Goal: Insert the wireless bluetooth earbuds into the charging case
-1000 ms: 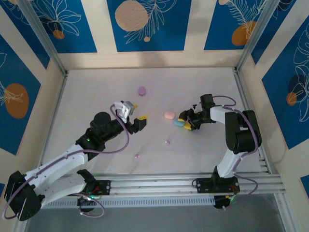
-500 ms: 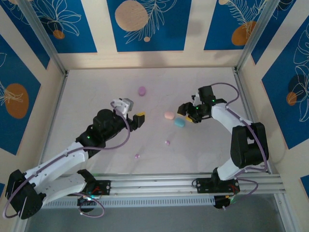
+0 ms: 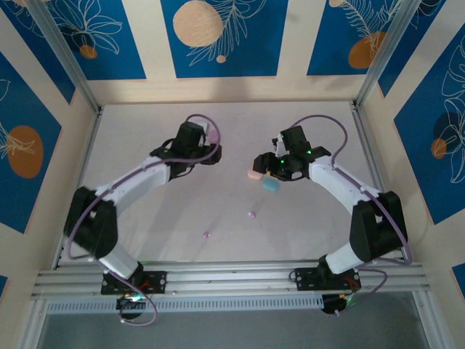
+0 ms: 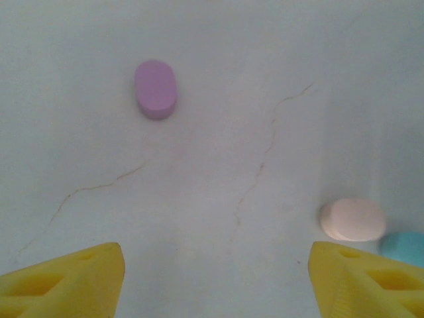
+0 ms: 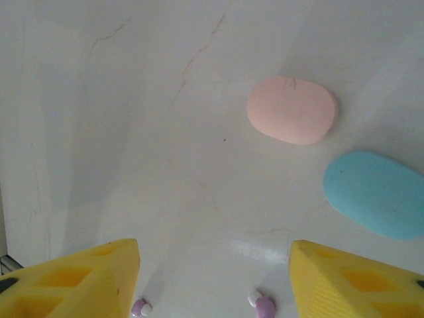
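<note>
I should next reach outward with my left gripper and lower its open fingers around the long sides of the purple oval case (image 3: 213,136) (image 4: 156,89), which is outward of and below it.
Two purple earbuds (image 5: 140,307) (image 5: 263,305) lie on the table just below and between the yellow fingers of my right gripper (image 5: 215,281), which is open and empty. From above they show as small specks (image 3: 252,214) (image 3: 206,235). The pink case (image 5: 291,109) and the blue case (image 5: 376,193) lie shut ahead of it to the right. From above, the right gripper (image 3: 265,166) hovers beside the pink case (image 3: 254,174) and the blue case (image 3: 270,185). My left gripper (image 4: 215,281) is open and empty, with the purple case (image 4: 156,88) ahead to the left.
The white tabletop (image 3: 145,218) has fine cracks. Raised walls and metal posts (image 3: 374,145) close it in on three sides. In the left wrist view the pink case (image 4: 353,218) and the blue case (image 4: 404,246) lie by the right finger.
My left arm has swung far back across the table to the purple case. My right gripper has lifted back and left off the blue case, which stays on the table.
</note>
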Action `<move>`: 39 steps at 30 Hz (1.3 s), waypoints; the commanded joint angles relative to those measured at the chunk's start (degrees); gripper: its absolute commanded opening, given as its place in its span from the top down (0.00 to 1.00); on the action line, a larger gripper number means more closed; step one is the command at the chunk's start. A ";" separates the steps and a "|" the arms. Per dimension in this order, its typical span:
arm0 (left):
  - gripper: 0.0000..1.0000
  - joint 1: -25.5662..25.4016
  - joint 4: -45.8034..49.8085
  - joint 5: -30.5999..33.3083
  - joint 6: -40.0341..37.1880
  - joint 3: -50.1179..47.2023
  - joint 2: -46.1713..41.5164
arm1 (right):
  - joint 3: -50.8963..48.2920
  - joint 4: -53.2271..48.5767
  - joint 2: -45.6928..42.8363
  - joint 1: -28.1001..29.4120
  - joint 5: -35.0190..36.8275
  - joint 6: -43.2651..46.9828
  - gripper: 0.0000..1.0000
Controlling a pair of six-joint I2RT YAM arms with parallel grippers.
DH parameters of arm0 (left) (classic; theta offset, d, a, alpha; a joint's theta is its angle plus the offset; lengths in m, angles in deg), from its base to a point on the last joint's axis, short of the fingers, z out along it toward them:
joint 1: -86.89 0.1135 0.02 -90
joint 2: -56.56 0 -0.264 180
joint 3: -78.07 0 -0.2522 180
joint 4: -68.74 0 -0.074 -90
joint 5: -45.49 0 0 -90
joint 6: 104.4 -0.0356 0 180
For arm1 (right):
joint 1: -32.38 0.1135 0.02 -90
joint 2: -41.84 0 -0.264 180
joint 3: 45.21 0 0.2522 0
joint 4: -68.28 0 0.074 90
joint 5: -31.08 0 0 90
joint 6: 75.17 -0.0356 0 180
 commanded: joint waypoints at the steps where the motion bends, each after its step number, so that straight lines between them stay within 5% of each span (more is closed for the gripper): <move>1: 0.27 0.83 8.36 2.50 0.46 8.18 7.21 | -2.64 -1.15 -6.66 0.10 1.88 -1.83 0.38; 14: 0.23 2.13 21.83 8.13 -3.97 38.24 34.58 | -8.24 -2.25 -21.06 0.71 -1.81 -5.07 0.35; 39: 0.43 5.58 27.12 7.05 -3.54 62.71 54.05 | -7.03 -4.69 -21.75 -0.22 -4.18 -3.98 0.34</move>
